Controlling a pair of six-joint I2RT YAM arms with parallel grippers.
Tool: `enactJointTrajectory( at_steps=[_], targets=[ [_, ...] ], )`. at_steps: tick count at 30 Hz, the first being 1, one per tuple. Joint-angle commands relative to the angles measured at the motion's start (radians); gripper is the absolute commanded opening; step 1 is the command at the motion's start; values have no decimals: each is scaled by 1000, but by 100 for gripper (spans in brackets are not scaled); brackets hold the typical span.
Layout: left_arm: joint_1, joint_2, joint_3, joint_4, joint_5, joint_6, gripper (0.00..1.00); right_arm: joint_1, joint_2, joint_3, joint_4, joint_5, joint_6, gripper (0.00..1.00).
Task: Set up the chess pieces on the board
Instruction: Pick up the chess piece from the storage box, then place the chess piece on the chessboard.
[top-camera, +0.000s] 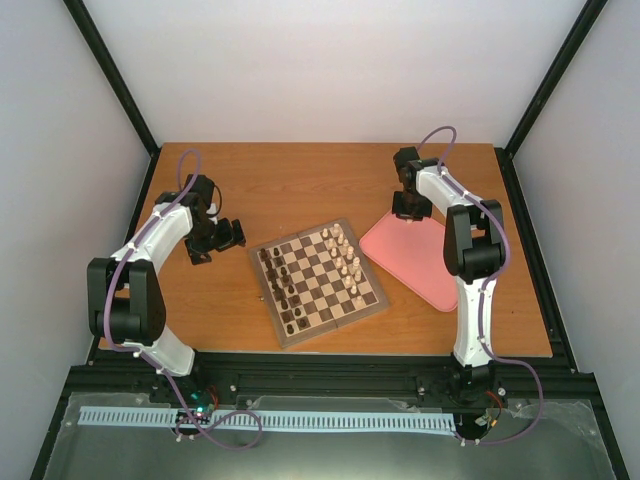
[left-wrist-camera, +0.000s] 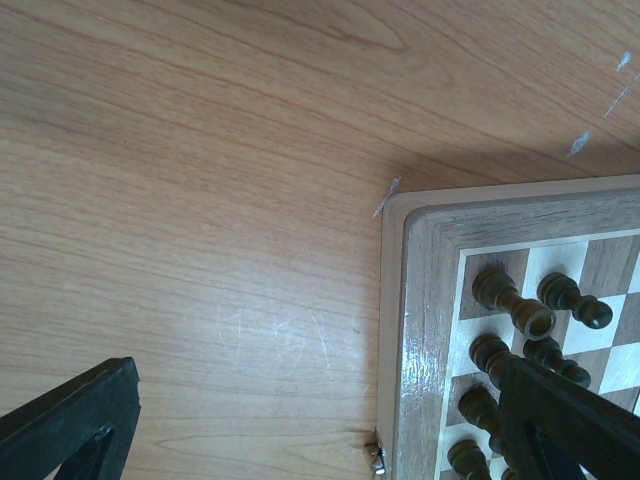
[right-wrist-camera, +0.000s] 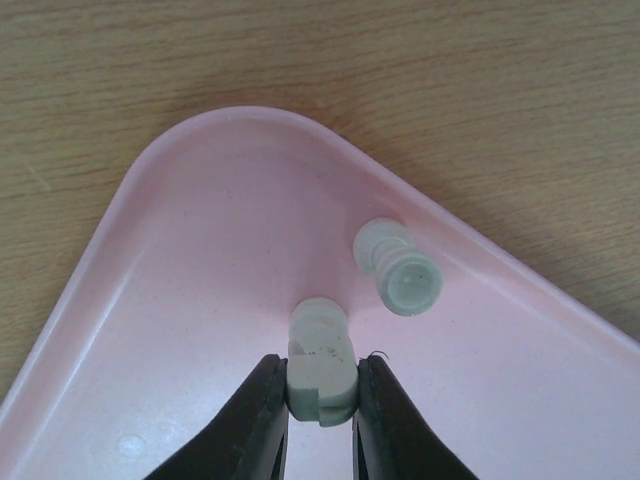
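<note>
Next, my right gripper lifts from the tray, swings back over the board and lowers onto the outer pale row's near end, because a square there remains empty.
The board lies mid-table, with pale chess pieces along its right side and dark ones along its left. In the right wrist view my right gripper is shut on one pale chess piece standing upright in a corner of the pink tray. A second pale piece stands upright just beyond it. From above, the right gripper sits over the tray's far corner. My left gripper stands open and holds nothing, left of the board's corner, with one finger over dark pieces.
The pink tray lies right of the board, nearly touching it. Bare wooden tabletop spreads left of the board under the left gripper. Black frame posts stand at the table's back corners.
</note>
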Motion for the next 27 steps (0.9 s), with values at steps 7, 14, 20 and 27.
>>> enactJointTrajectory(
  at_steps=[7,14,20,27],
  targets=[
    [-6,-21,28,-10,-7,15,100,20,-181,-112,0,-19,18,8],
    [-5,-33,24,-5,-2,15,100,147,-404,-252,-91,-79,15,8],
    [-6,-43,23,0,5,15,100,301,-527,-400,-147,-108,37,7],
    [-5,-47,28,2,9,14,100,421,-545,-498,-115,-153,69,7]
  ],
)
